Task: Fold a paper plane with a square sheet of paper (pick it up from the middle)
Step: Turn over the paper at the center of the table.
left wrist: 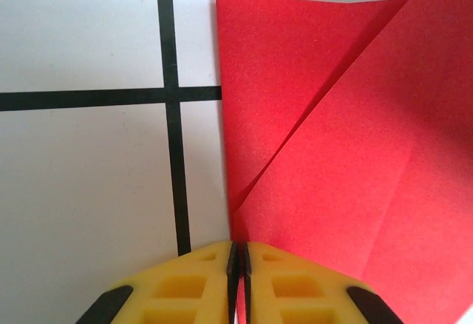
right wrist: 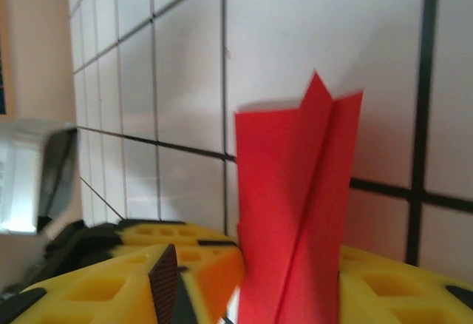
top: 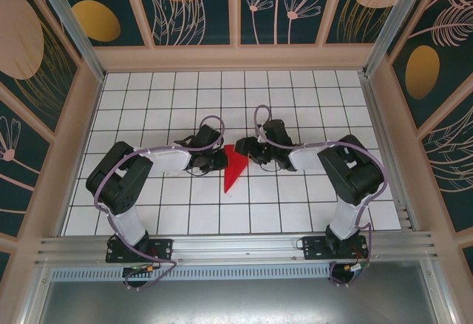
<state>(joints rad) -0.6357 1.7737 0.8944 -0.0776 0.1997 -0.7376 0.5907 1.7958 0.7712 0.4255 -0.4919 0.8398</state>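
The robot next needs to draw its right gripper back from the paper plane's wide far end and close on the paper plane's middle, since it lies back of the gripper toward the base.
The red paper plane is a slim folded dart at mid-table, with its sharp tip pointing toward the near edge. My left gripper comes in from the left and is shut on the paper's edge; in the left wrist view the paper plane spreads out from the closed yellow fingertips of the left gripper, folded layers overlapping. My right gripper sits at the dart's wide far end. In the right wrist view the paper plane stands between the parted fingers of the right gripper, close against the right finger.
The white gridded tabletop lies all around the paper. Wooden walls enclose the back and sides. An aluminium rail runs along the near edge by the arm bases.
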